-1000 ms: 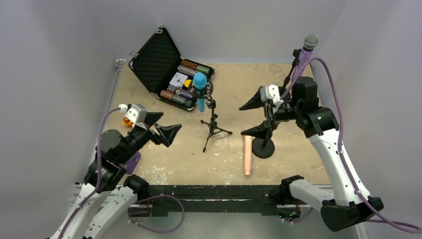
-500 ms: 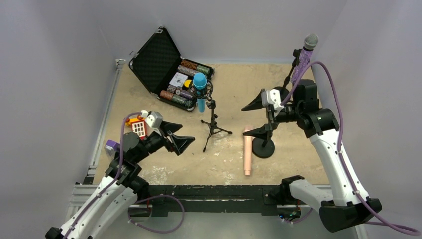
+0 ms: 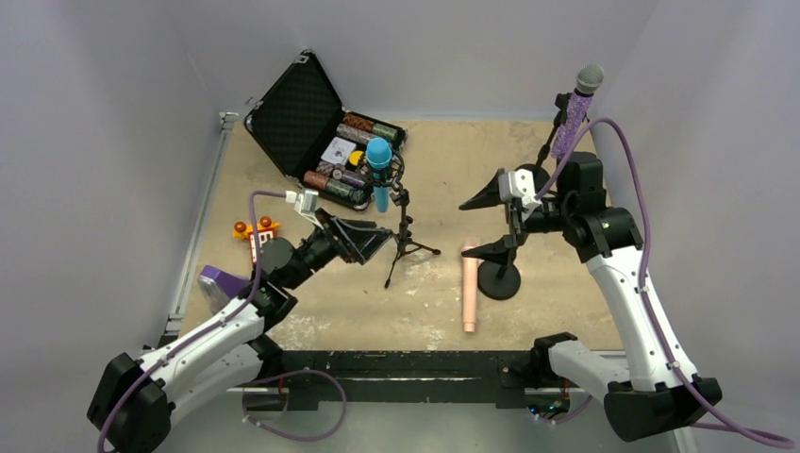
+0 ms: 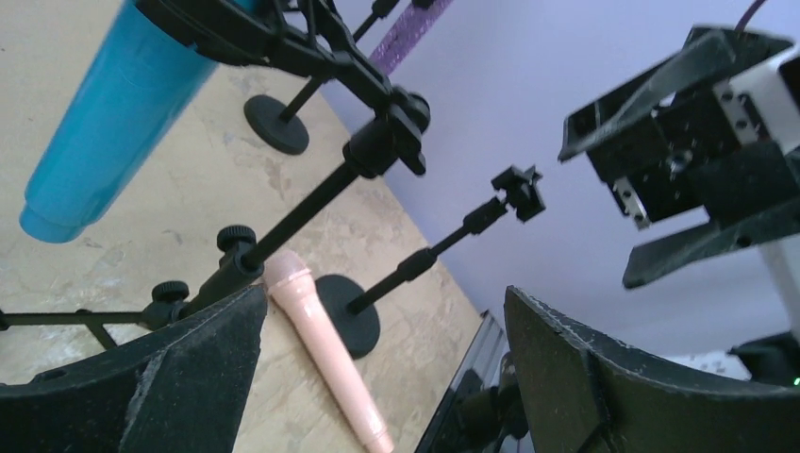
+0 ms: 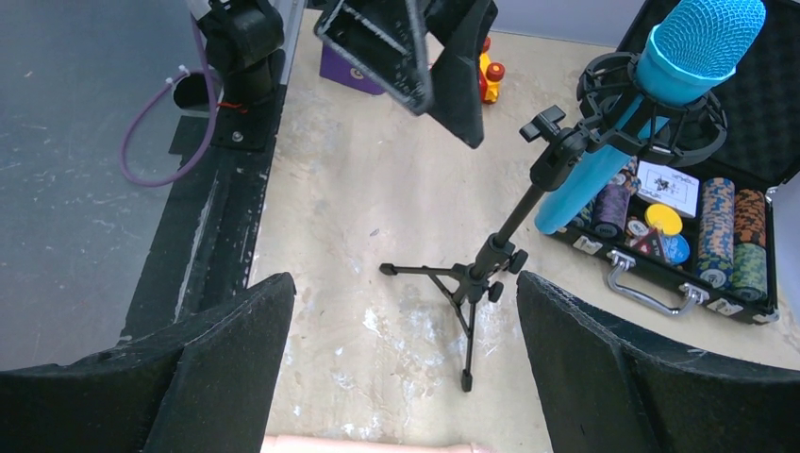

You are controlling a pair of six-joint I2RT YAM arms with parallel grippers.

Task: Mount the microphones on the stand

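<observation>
My left gripper moves toward the right in the top view next, where the tripod's pole (image 3: pixel 404 216) (image 4: pixel 304 215) stands beside it, and turns because the pole slants across its wrist view.
The blue microphone (image 3: pixel 379 165) sits in the clip of a black tripod stand (image 3: pixel 404 241). The glittery purple microphone (image 3: pixel 573 113) stands in a stand at the back right. The peach-pink microphone (image 3: pixel 469 293) lies flat on the table beside a round-base stand (image 3: pixel 500 278), whose top clip (image 4: pixel 519 189) is empty. My left gripper (image 3: pixel 375 242) is open and empty just left of the tripod; its wrist view shows the peach-pink microphone (image 4: pixel 321 354) between its fingers. My right gripper (image 3: pixel 462 227) is open and empty, above the peach-pink microphone's head, whose edge shows low in the right wrist view (image 5: pixel 368 444).
An open black case (image 3: pixel 302 109) with poker chips stands at the back left. An orange toy (image 3: pixel 255 231) and a purple block (image 3: pixel 219 279) lie at the left. A black rail (image 3: pixel 396 363) runs along the near edge. Grey walls enclose the table.
My left arm has swung forward and right toward the tripod stand, uncovering the orange toy and purple block. My right gripper has barely moved.
</observation>
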